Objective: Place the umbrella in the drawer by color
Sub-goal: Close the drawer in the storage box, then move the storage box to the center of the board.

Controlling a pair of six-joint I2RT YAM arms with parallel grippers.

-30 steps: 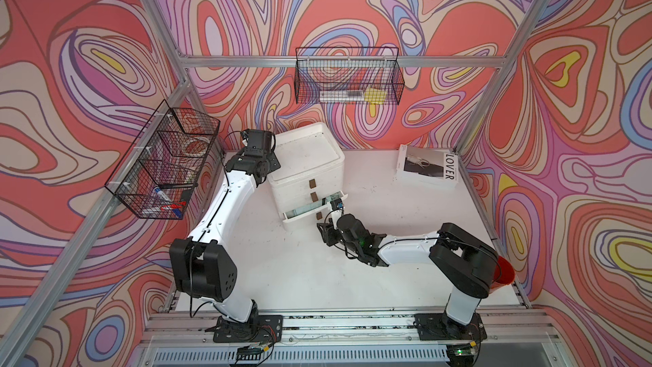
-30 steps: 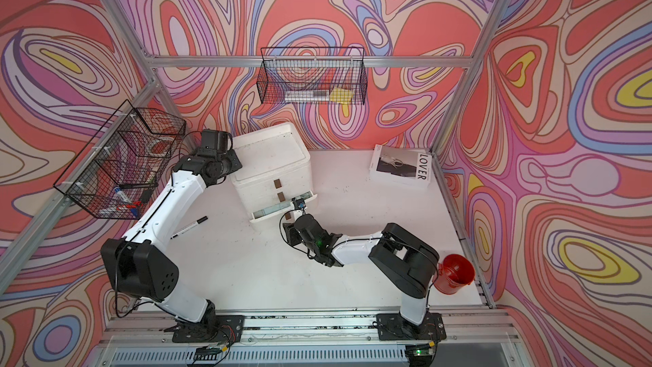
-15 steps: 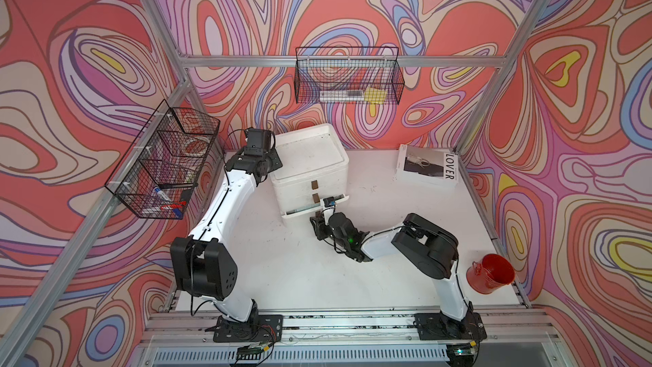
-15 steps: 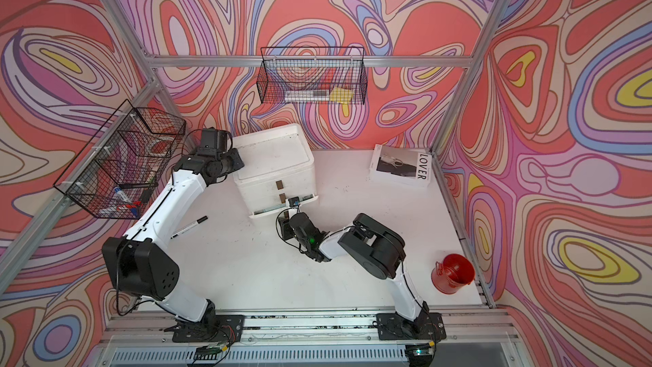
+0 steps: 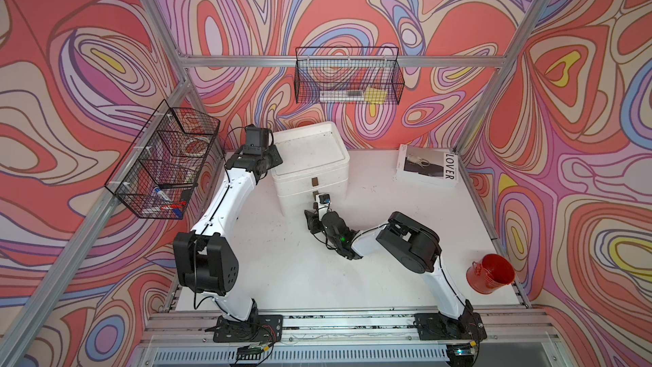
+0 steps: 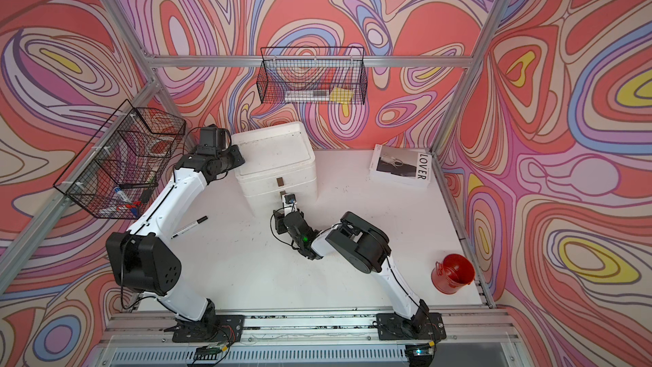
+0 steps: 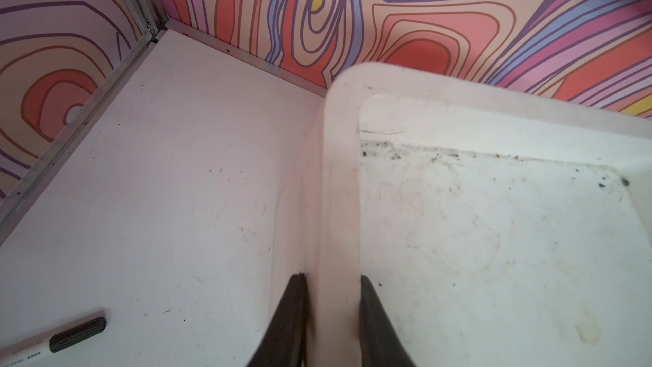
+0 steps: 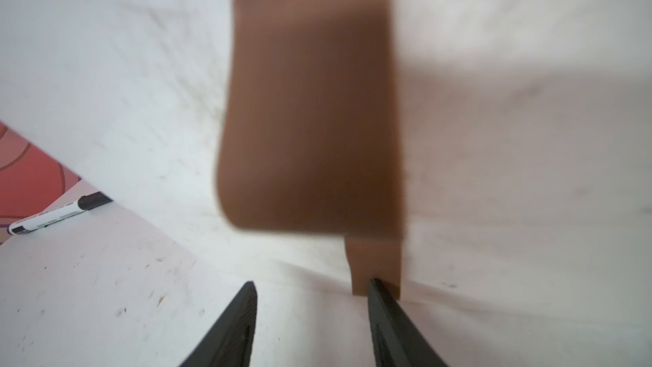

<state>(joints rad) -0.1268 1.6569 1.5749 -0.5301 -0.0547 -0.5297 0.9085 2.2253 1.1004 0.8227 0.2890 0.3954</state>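
My left gripper should next drag the crooked drawer unit toward the book, turn it straight and let go of the unit's rim. There is open tabletop that way, beyond the drawer unit (image 5: pixel 310 157) from my left gripper.
The white drawer unit (image 5: pixel 310 157) (image 6: pixel 271 150) stands at the back, all three drawers pushed in. No umbrella shows in any view. My left gripper (image 5: pixel 276 163) (image 7: pixel 331 278) is shut on the raised rim (image 7: pixel 340 206) along the unit's left top edge. My right gripper (image 5: pixel 315 203) (image 8: pixel 312 282) stands open right in front of the bottom drawer's brown handle (image 5: pixel 315 193) (image 8: pixel 310 100). One fingertip (image 8: pixel 379 291) touches the handle's lower tab, and nothing sits between the jaws. A second brown handle (image 5: pixel 314 181) marks the middle drawer.
A black-capped marker (image 6: pixel 189 226) (image 8: pixel 53 217) lies on the table left of the unit. A book (image 5: pixel 428 170) lies at the back right. A red bucket (image 5: pixel 490 273) stands at the front right. Wire baskets hang on the back wall (image 5: pixel 347 79) and left wall (image 5: pixel 165 160).
The bottom drawer stood pulled out a second ago and is now flush. My right gripper followed it toward the unit, and its elbow folded in. The left arm has moved slightly toward the back.
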